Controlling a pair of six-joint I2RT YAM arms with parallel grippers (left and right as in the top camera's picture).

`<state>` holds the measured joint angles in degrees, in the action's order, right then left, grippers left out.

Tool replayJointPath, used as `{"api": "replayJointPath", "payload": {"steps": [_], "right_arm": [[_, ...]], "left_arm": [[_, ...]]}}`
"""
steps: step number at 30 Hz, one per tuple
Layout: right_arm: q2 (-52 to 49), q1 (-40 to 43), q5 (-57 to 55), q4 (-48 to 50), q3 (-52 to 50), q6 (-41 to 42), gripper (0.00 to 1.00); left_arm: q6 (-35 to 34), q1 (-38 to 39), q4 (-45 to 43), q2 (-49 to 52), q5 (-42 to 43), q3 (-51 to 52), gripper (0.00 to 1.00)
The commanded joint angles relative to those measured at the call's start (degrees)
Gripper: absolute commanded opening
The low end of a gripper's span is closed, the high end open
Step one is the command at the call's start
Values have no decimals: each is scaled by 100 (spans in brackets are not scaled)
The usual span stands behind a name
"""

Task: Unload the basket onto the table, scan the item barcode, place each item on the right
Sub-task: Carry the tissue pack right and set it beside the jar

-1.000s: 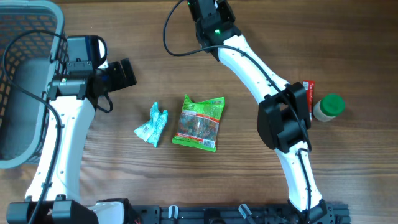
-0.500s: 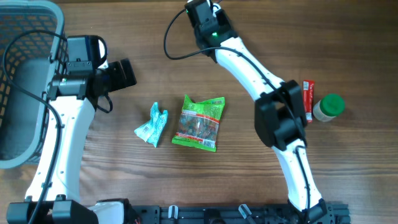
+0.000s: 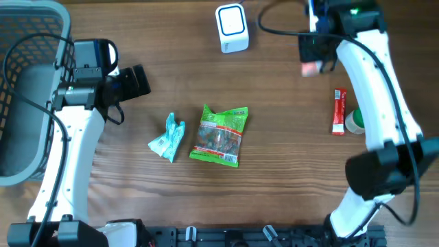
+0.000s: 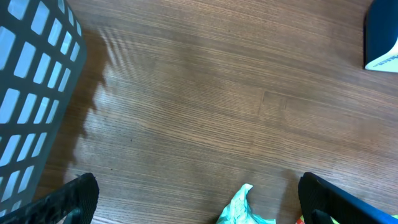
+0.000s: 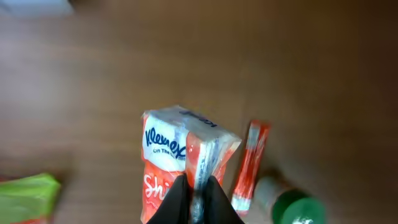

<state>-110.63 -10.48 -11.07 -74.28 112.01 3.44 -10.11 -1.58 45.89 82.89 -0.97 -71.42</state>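
I need to move my right gripper back and down next to let go of the pack (image 3: 311, 68) on top of the red packet, because that spot is below and back of my right gripper.
The item is an orange and white Kleenex tissue pack (image 5: 165, 146), pinched by its edge in my right gripper (image 5: 196, 198), which is shut on it. From overhead the pack (image 3: 311, 68) shows as a blurred pink patch under the right gripper (image 3: 315, 59), at the back right of the table. The white and blue barcode scanner (image 3: 231, 27) stands at the back centre, left of the pack. My left gripper (image 3: 135, 81) hangs open over bare wood at the left, its black fingers (image 4: 76, 198) wide apart with nothing between them.
A teal wrapper (image 3: 167, 137) and a green snack bag (image 3: 220, 134) lie mid-table. A red stick packet (image 3: 338, 111) and a green-capped bottle (image 3: 353, 121) sit at the right, partly under my right arm. A grey basket (image 3: 27, 89) fills the far left.
My right arm has swung from the back centre to the back right, carrying the tissue pack. The scanner, hidden under it before, now shows. The left arm has not moved.
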Motion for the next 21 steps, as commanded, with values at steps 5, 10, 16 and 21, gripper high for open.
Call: {"api": "replayJointPath", "payload": {"steps": [5, 10, 16, 21], "right_arm": [[-168, 739, 284, 1351, -2396, 120, 4], [-164, 863, 33, 1598, -2634, -98, 69], [42, 761, 133, 1097, -2070, -42, 81], [144, 614, 1281, 896, -2076, -39, 50]], "left_arm": [[70, -20, -15, -39, -35, -101, 100], [70, -20, -15, -39, -35, -101, 100], [70, -20, -15, -39, -35, -101, 100], [70, -20, -15, -39, -35, -101, 100]]}}
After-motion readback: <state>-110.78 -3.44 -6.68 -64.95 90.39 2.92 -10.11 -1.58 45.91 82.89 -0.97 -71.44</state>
